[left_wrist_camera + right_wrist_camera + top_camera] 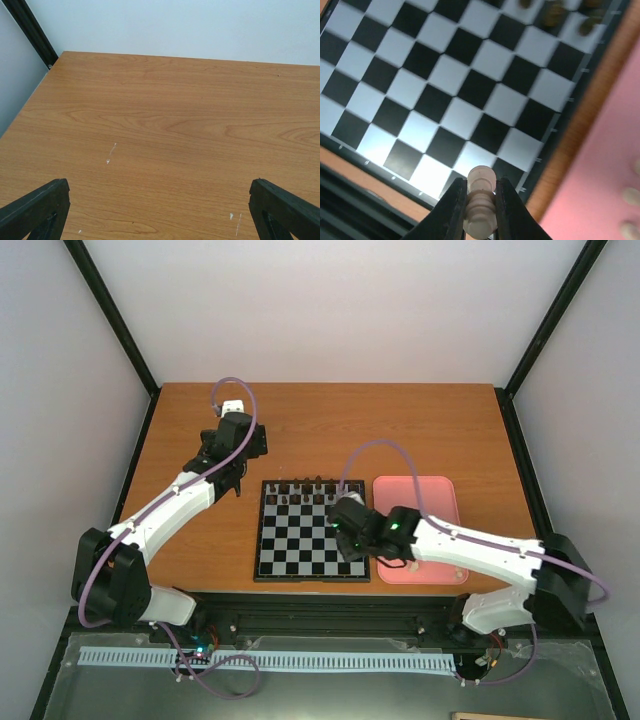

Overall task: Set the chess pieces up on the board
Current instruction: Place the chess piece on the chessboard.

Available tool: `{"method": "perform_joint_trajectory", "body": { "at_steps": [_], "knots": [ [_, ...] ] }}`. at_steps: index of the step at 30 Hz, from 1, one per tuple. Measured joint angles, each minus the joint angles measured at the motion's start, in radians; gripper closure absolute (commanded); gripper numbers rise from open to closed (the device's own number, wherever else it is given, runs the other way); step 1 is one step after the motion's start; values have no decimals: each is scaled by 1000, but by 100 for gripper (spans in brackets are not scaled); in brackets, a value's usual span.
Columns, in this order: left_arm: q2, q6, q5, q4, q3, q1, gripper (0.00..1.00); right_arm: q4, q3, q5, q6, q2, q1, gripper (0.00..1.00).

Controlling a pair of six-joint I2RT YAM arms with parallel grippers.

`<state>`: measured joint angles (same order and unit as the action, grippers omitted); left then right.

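Observation:
A bare white near-row square (305, 568) (375, 144) is below, to the left in the top view, so my right gripper should next take the cream piece there, lower it and let go.
My right gripper (481, 182) is shut on a cream chess piece (481, 205), which stands upright between the fingers. It hangs above the near right corner of the black and white board (470, 85). Seen from the top view, that gripper (352, 545) is over the board's (300, 540) right side. More pale pieces (630, 197) lie blurred on the pink tray (600, 160). My left gripper (159, 200) is open over bare wood, with nothing between its fingers (40, 205). It (238, 425) is just off the back left corner of the board.
Dark brown pieces (305, 490) line the board's far rows and show blurred in the right wrist view (552, 15). The pink tray (430, 495) lies right of the board, partly under the right arm. Walls close off the table's back and sides.

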<state>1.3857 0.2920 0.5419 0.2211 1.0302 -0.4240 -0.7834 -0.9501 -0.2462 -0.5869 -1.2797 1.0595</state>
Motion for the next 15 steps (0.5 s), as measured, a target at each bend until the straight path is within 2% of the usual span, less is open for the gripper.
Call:
{"method": "perform_joint_trajectory", "body": {
  "at_steps": [7,15],
  "knots": [
    [0,0,0,8,0,0,0,95,-117,89,92,-246,138,97],
    [-1,0,0,13,0,0,0,137,-213,138,127,-338,183,97]
  ]
}}
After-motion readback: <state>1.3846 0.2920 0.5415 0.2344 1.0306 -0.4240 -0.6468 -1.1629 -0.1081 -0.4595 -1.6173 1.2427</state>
